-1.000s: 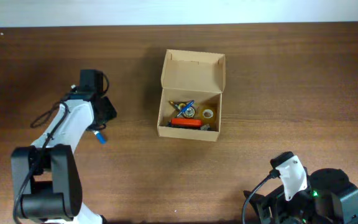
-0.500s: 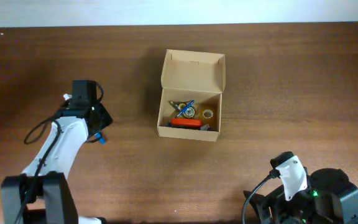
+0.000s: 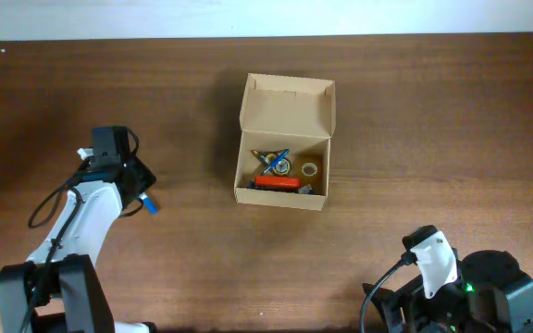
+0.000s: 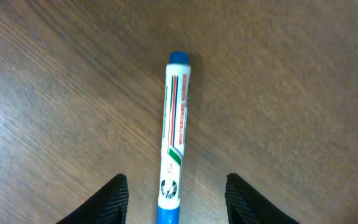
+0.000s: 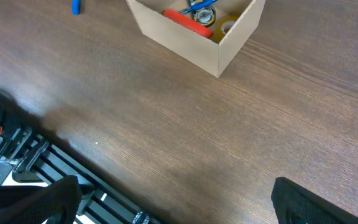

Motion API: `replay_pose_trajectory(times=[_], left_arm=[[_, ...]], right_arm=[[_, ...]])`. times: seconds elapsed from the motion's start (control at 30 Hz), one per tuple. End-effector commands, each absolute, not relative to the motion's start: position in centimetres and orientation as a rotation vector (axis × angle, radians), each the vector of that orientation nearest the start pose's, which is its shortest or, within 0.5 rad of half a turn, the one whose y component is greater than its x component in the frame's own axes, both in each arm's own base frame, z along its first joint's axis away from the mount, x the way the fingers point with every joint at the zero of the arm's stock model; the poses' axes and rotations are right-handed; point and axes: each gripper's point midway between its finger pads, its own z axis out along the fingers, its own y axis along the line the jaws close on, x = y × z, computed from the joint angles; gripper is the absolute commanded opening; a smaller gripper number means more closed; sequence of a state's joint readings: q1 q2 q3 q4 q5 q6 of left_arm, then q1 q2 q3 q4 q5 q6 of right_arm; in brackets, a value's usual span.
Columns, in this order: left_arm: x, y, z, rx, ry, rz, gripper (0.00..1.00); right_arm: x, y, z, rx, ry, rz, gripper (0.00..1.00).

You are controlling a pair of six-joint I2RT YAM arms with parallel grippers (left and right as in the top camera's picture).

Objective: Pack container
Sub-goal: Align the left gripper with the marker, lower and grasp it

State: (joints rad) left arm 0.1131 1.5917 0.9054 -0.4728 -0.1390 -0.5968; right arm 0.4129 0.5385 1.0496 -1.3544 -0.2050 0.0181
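Observation:
The marker lies on the table below the left gripper, lined up between the open fingers, so the left gripper should next come down onto the middle of the marker's white body [image 4: 174, 142].
The container [image 3: 283, 104] is a tan cardboard box with its flap lid open, in the middle of the table. It holds an orange item, a blue pen and tape rolls; it also shows in the right wrist view [image 5: 229, 38]. A white marker with blue ends [image 4: 174, 134] lies on the table between the open fingers of my left gripper [image 4: 176, 199], untouched. In the overhead view its blue tip [image 3: 150, 205] pokes out beside my left gripper [image 3: 137, 190]. My right gripper [image 5: 173, 202] is open and empty at the table's near right edge.
The table's front edge and a black slotted rail [image 5: 36, 162] show in the right wrist view. The right arm's base [image 3: 470, 291] sits at the near right corner. A blue marker end [image 5: 76, 6] shows far left of the box.
My left arm has swung left and back toward the near side, away from the box, staying over the marker. The right arm and the box have not moved.

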Motion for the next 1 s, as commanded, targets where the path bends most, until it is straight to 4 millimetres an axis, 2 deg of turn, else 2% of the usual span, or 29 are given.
replay_pose_trajectory(times=[0.0, 0.43, 0.67, 0.97], left_arm=[[34.6, 6.7, 4.0, -1.014, 2.510, 0.053, 0.49], [35.9, 6.8, 1.5, -1.016, 2.517, 0.055, 0.49], [35.6, 6.9, 0.1, -1.028, 2.547, 0.067, 0.49], [35.8, 6.8, 0.0, -1.026, 2.543, 0.061, 0.48]], right_arm=[[11.3, 8.9, 24.2, -0.581, 2.360, 0.452, 0.99], [11.3, 8.9, 24.2, -0.581, 2.360, 0.452, 0.99], [11.3, 8.9, 24.2, -0.581, 2.360, 0.452, 0.99], [11.3, 8.9, 24.2, -0.581, 2.360, 0.452, 0.99]])
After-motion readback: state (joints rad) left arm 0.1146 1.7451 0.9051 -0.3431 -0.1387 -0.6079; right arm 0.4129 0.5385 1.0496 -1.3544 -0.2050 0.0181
